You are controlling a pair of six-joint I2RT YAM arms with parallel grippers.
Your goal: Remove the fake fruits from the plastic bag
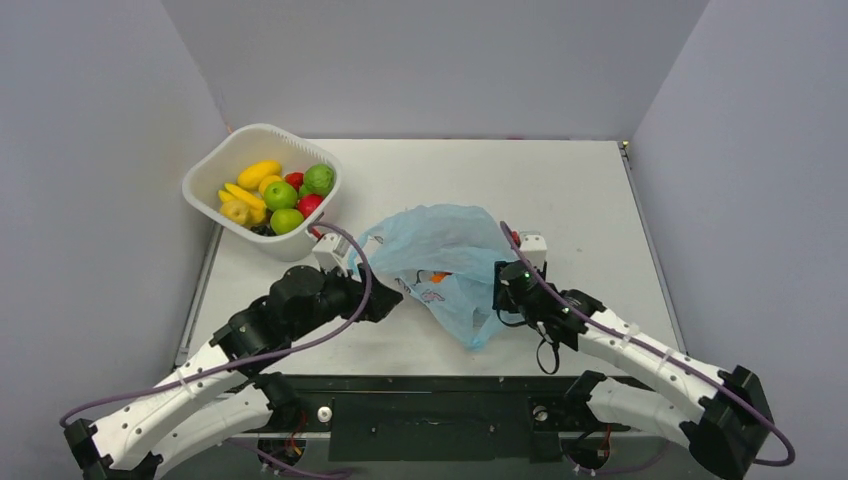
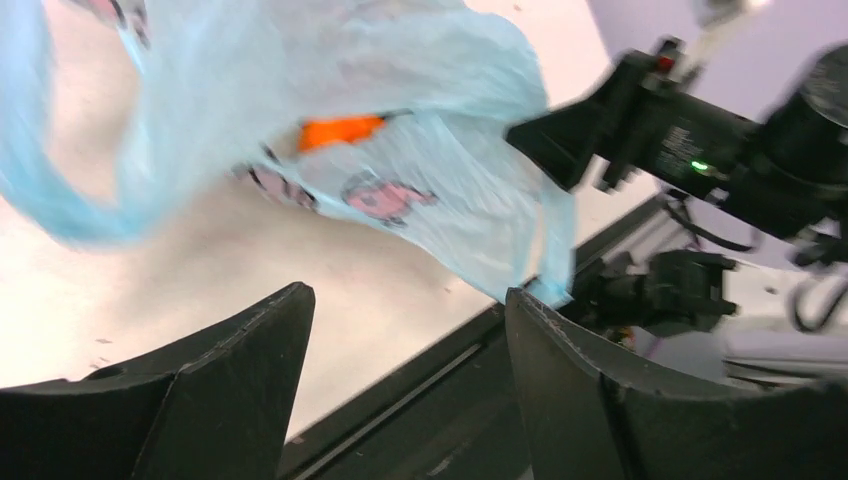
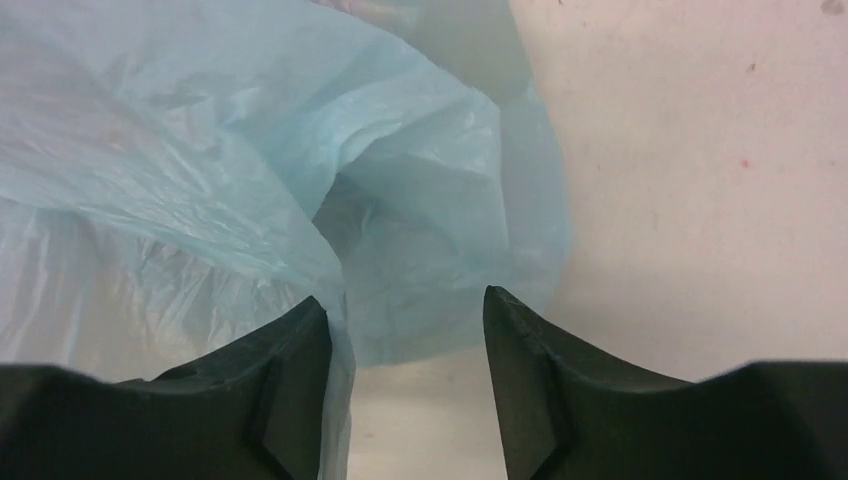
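I need to reach outward next with my left gripper onto the fold at the bag's basket-side end (image 1: pixel 400 254) (image 2: pixel 195 115), since the plastic covers part of the orange fruit.
The light-blue plastic bag (image 1: pixel 445 262) lies crumpled in the middle of the table, with printed drawings on its near side. An orange fruit (image 1: pixel 437 276) shows through it; it also shows in the left wrist view (image 2: pixel 340 130). The other task fruits are hidden. My left gripper (image 1: pixel 392 296) is open and empty just left of the bag (image 2: pixel 400 140). My right gripper (image 1: pixel 505 288) is open at the bag's right edge. In the right wrist view the bag (image 3: pixel 300 190) fills the space ahead and a fold hangs beside the left finger (image 3: pixel 285 390).
A white basket (image 1: pixel 262 190) at the back left holds bananas, green apples and red fruits. The table's near edge and dark frame (image 2: pixel 430 400) show at the bottom of the left wrist view. Grey walls enclose the table on three sides.
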